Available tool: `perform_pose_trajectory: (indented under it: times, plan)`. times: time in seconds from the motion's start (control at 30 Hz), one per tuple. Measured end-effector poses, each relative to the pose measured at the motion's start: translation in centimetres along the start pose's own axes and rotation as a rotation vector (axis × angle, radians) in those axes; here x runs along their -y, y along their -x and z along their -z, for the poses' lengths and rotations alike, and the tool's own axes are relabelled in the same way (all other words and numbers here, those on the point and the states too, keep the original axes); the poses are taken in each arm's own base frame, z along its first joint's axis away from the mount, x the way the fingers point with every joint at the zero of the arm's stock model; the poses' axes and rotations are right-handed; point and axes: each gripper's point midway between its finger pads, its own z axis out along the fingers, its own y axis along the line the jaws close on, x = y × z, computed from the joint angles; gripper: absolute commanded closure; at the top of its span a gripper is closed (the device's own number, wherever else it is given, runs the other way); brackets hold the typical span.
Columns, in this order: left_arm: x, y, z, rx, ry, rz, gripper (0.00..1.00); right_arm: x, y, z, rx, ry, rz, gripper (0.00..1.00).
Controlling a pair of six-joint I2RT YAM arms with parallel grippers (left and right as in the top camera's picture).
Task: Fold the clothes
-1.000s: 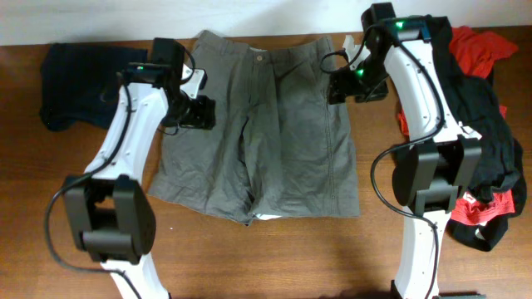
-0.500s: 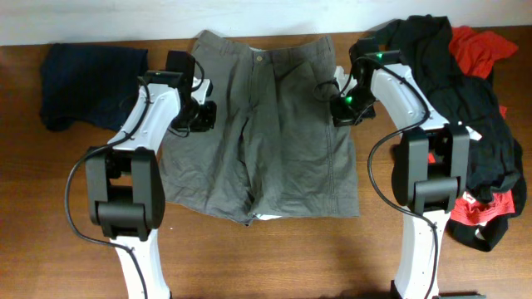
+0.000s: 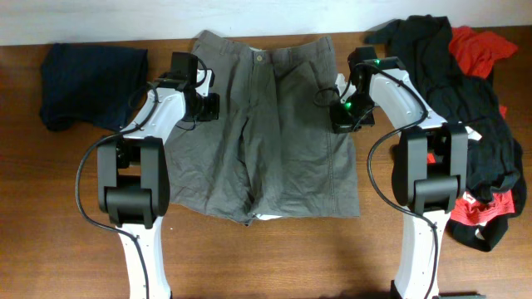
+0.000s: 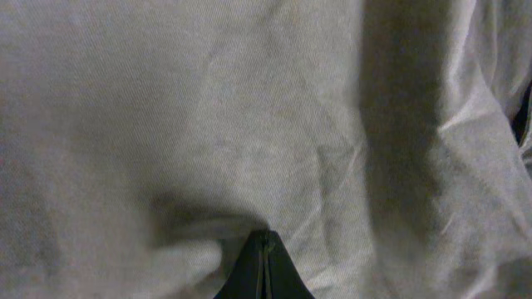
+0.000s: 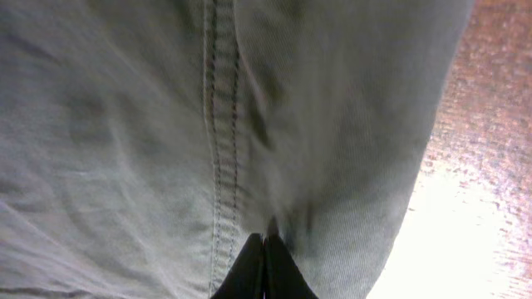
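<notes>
Next, my right gripper pulls back and to the left in the overhead view toward the shorts' near hem (image 3: 322, 215), where bare wood leaves room. It then releases the shorts' edge.
The grey shorts (image 3: 266, 133) lie flat on the wooden table (image 3: 274, 257), waistband and button at the far edge. My left gripper (image 3: 208, 106) sits on the left part of the shorts, well in from the edge, below the waistband. Its jaws are shut, and the left wrist view shows grey cloth (image 4: 249, 124) puckered round the tips (image 4: 264, 242). My right gripper (image 3: 342, 116) is on the shorts' right side edge. It is shut as well, pinching a small fold of cloth beside the side seam (image 5: 220, 124) in the right wrist view, where the tips (image 5: 266, 242) meet.
A navy garment (image 3: 87, 83) lies at the far left. A heap of black (image 3: 470, 100) and red (image 3: 480, 46) clothes fills the right side, reaching down to a red piece (image 3: 482, 212). Bare wood shows in front of the shorts.
Both grippers have closed on the shorts, the right near the side edge, the left well in from its edge. The left gripper has shifted a little up and right toward the waistband; the right arm has drawn inward and lower.
</notes>
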Motion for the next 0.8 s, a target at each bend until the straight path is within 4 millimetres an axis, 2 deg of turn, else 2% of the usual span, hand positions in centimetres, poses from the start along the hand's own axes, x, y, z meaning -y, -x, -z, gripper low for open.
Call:
perform_pose_trajectory:
  times: [0.3, 0.37, 0.8]
  plan:
    - [-0.2, 1.5, -0.4, 0.064, 0.007, -0.008, 0.99, 1.0, -2.2, -0.9, -0.076, -0.048, -0.085, 0.96]
    - [-0.5, 2.2, -0.5, 0.091, 0.024, -0.013, 0.99, 1.3, -3.2, -1.6, -0.108, -0.054, -0.111, 0.96]
    - [-2.0, 6.5, -0.8, 0.280, 0.111, -0.031, 0.99, 0.9, -6.5, -2.1, -0.140, -0.034, -0.218, 0.96]
